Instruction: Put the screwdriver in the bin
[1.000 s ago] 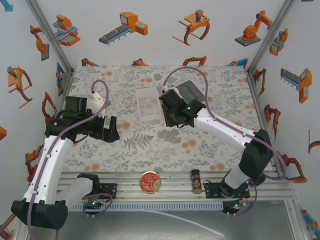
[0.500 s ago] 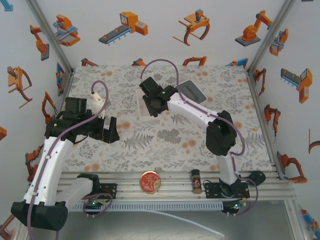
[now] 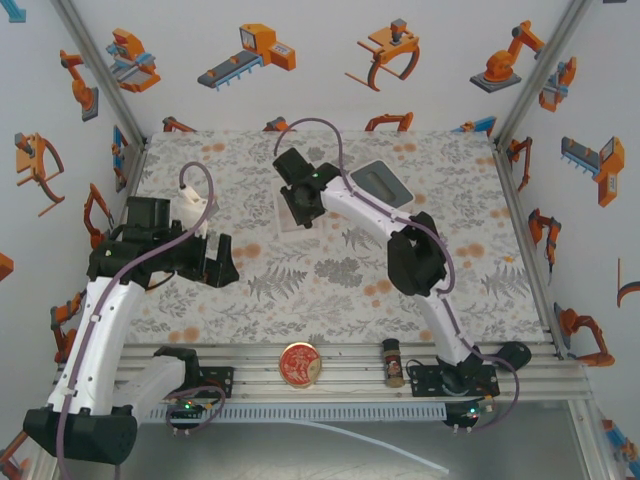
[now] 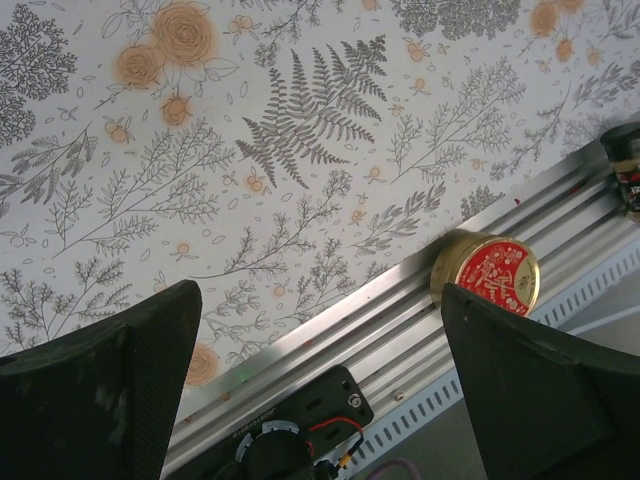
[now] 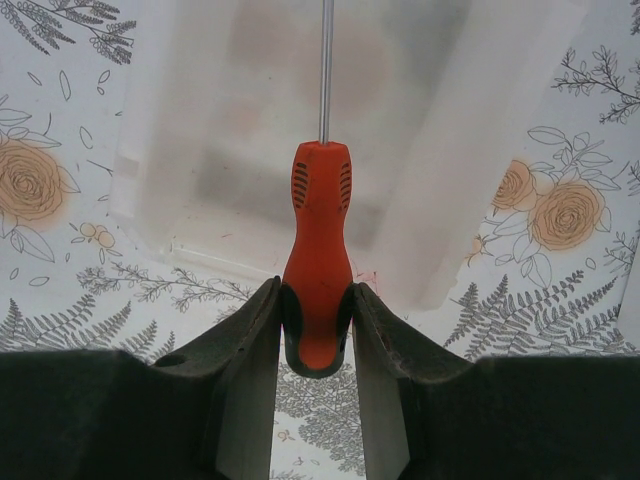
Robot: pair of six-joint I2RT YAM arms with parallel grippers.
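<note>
The screwdriver's stem already points over the bin, so the robot's right gripper should next move down toward the bin's bottom below it and release the screwdriver's handle.
My right gripper (image 5: 317,310) is shut on the orange-red handle of the screwdriver (image 5: 318,230), whose thin metal shaft points away over the bin (image 5: 250,200), a white translucent tray on the flowered table. In the top view the right gripper (image 3: 300,195) hangs over the bin (image 3: 283,222) at the back middle of the table. My left gripper (image 3: 222,262) stays at the left, open, its fingers (image 4: 100,390) wide apart with nothing between them.
A white box with a grey-blue top (image 3: 382,183) lies right of the bin. On the front rail stand a round red-lidded tin (image 3: 300,363) and a small dark bottle (image 3: 392,362). The tin (image 4: 488,277) sits well to the front and right of the left gripper.
The right arm has swung left and towards the back with the screwdriver, from beside the grey-topped box to over the bin. The left arm has barely moved.
</note>
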